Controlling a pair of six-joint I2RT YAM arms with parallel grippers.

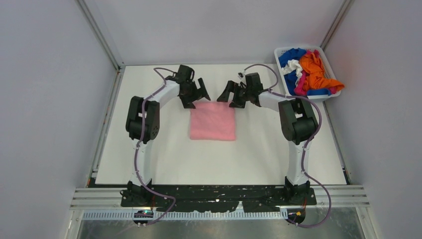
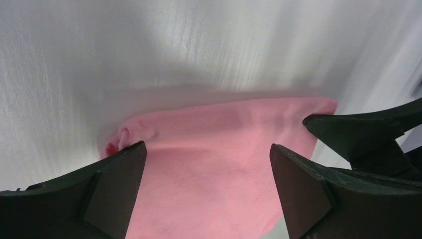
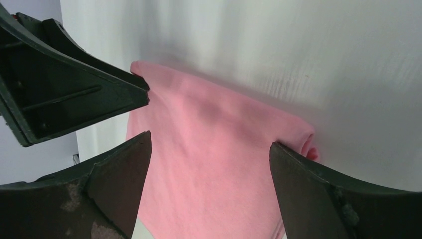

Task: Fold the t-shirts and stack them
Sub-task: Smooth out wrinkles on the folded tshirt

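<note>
The left gripper moves back and down next onto the middle of the pink t-shirt's side edge away from the basket and closes, since that edge lies uncovered.
A light pink t-shirt [image 1: 213, 121] lies folded into a neat rectangle on the white table [image 1: 164, 159]. My left gripper [image 1: 199, 93] hovers open just above its far left corner, and my right gripper [image 1: 230, 93] hovers open above its far right corner. In the left wrist view the pink t-shirt [image 2: 209, 174] fills the space below my spread fingers [image 2: 117, 184], nothing held. The right wrist view shows the same pink t-shirt [image 3: 209, 159] under wide fingers [image 3: 306, 194], with the left gripper's finger at upper left. Orange, blue, white and hot pink t-shirts [image 1: 312, 72] sit crumpled in the basket.
A white slotted plastic basket [image 1: 283, 53] stands at the far right corner of the table. Grey walls and metal rails [image 1: 107, 114] close in the table on the left, back and right. The arm bases sit at the near edge.
</note>
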